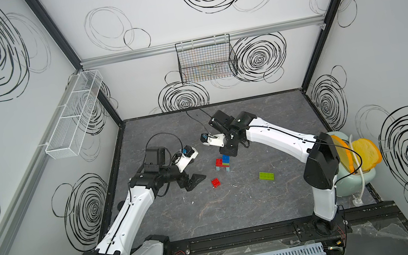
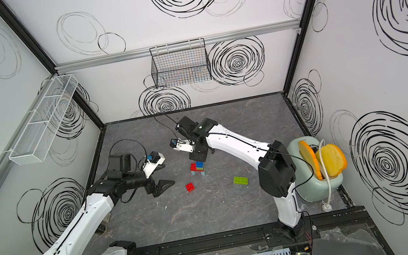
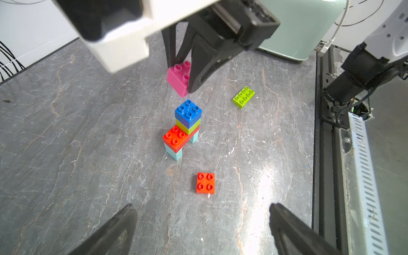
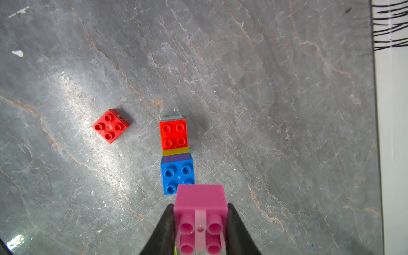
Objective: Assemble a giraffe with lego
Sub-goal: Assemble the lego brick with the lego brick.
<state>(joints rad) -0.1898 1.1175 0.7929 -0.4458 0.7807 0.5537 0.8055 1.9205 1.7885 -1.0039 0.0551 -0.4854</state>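
Note:
The pink brick (image 3: pixel 177 77) still hangs above the blue brick's studs, so next I should move my right gripper down to seat the brick and let go of it.
The part-built giraffe (image 1: pixel 222 163) (image 2: pixel 198 169) stands mid-table: two light-blue legs, a red body, then a lime brick and a blue brick (image 3: pixel 188 113) (image 4: pixel 177 175) on top. My right gripper (image 4: pixel 199 206) (image 3: pixel 183 77) (image 1: pixel 228 153) is shut on a pink brick (image 3: pixel 177 77) (image 4: pixel 200 196), studs up, hanging just above and behind the blue brick, apart from it. My left gripper (image 3: pixel 202 207) (image 1: pixel 193 182) stands open and holds nothing, left of the giraffe. A loose red brick (image 1: pixel 216 182) (image 3: pixel 205 183) (image 4: pixel 110 125) lies just ahead of it. A loose lime brick (image 1: pixel 266 176) (image 3: pixel 243 97) lies to the right.
A mint-green toaster (image 1: pixel 354 184) (image 2: pixel 318 187) holding bread slices stands at the table's right edge behind my right arm. A black wire basket (image 1: pixel 206 59) hangs on the back wall and a white mesh basket (image 1: pixel 75 114) on the left wall. A black rail (image 1: pixel 244 236) runs along the front.

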